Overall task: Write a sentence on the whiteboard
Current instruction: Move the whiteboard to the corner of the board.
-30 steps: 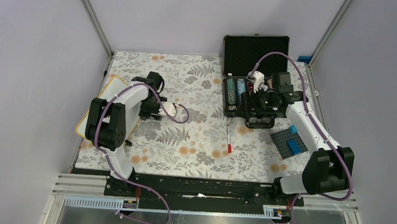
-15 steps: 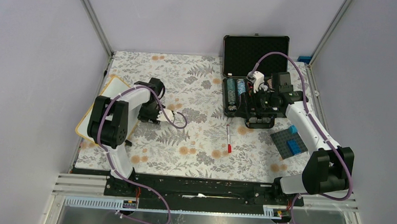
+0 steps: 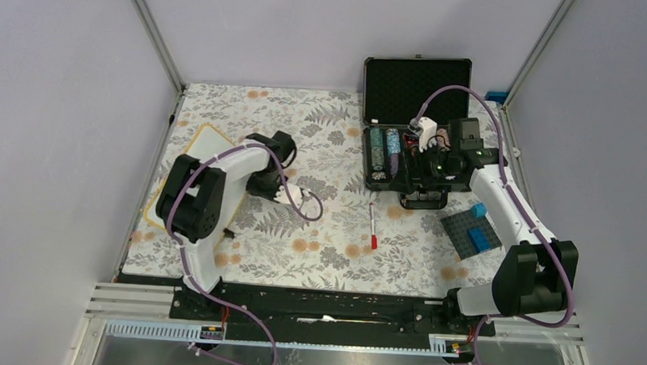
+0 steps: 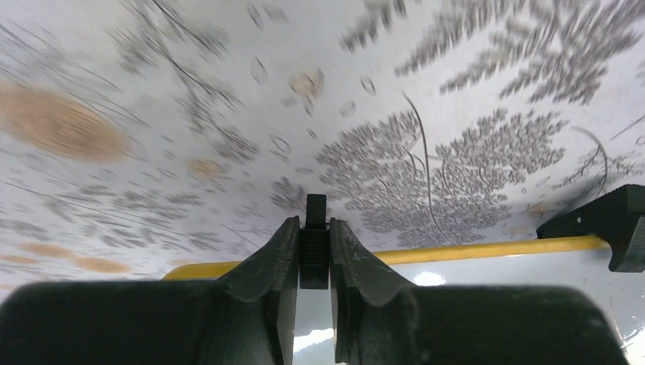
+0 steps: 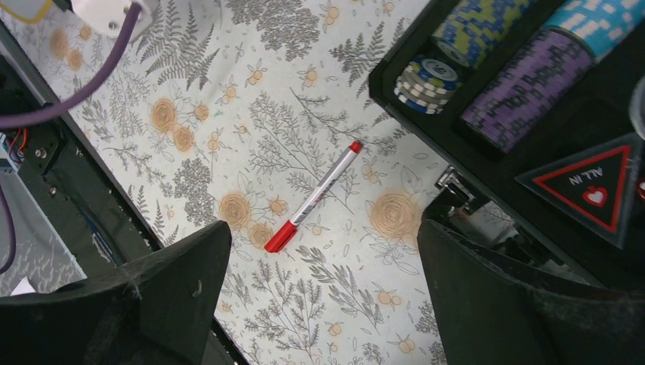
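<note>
My left gripper should carry the whiteboard toward the marker next and let go of it, because clear cloth (image 3: 331, 220) is to the gripper's right in the top view.
The whiteboard (image 3: 197, 174), white with a yellowish rim, lies tilted on the flowered cloth at the left, largely under my left arm. My left gripper (image 3: 266, 182) is at the board's right edge. In the left wrist view the gripper (image 4: 313, 225) is shut on a small black ribbed foot (image 4: 315, 207) of the whiteboard (image 4: 494, 268), beside its rim (image 4: 487, 249). No sentence shows on the board. A red-capped marker (image 3: 372, 228) lies mid-table. My right gripper (image 5: 319, 304) hangs open above the cloth, near the marker (image 5: 313, 196).
An open black case (image 3: 417, 91) with stacks of poker chips (image 5: 525, 72) stands at the back right. A dark grey-blue block plate (image 3: 470, 234) with blue bricks lies at the right. Another black foot (image 4: 608, 224) sticks out along the board's rim.
My left gripper has shut on the board's black foot and moved right, dragging the whiteboard rightward. The right arm has shifted slightly; its jaws stay open.
</note>
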Motion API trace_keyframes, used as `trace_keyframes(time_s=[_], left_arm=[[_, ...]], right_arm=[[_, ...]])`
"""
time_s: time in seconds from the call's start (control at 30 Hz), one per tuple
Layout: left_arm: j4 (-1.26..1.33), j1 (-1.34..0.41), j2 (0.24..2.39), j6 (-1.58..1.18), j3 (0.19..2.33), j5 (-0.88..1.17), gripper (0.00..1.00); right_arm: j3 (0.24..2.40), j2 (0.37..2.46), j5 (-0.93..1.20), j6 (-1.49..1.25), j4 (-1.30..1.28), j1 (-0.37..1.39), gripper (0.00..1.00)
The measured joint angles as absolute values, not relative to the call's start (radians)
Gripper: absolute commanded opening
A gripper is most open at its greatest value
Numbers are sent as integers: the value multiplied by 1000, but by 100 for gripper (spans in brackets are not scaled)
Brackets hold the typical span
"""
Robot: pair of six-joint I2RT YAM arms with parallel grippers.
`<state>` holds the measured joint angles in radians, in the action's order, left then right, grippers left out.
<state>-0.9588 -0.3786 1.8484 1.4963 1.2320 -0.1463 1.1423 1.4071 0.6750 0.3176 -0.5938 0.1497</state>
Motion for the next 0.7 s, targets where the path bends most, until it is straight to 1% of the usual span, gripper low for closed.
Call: trace_keyframes(time_s=[0.33,0.6,0.63,0.67,0.7], left_arm=[[-1029,-674,1979,1398,1425,-139,0],[-1102,-914,2112,1300,1605,-82,0],[-1105,-937,2119,1288,1613,-75,2],[-1110,-953,2123,1280,1620,-72,6],[-1120,-970,2128,1268,1629,-64,13]], right_arm=[[1168,1407,728,318,-617,25,100],[1168,1394,751,319,-625,-17,100],[1168,1389,753,321,-625,-29,100],[1168,1384,754,323,-627,-37,100],[1168,1379,754,325,-631,-44,100]])
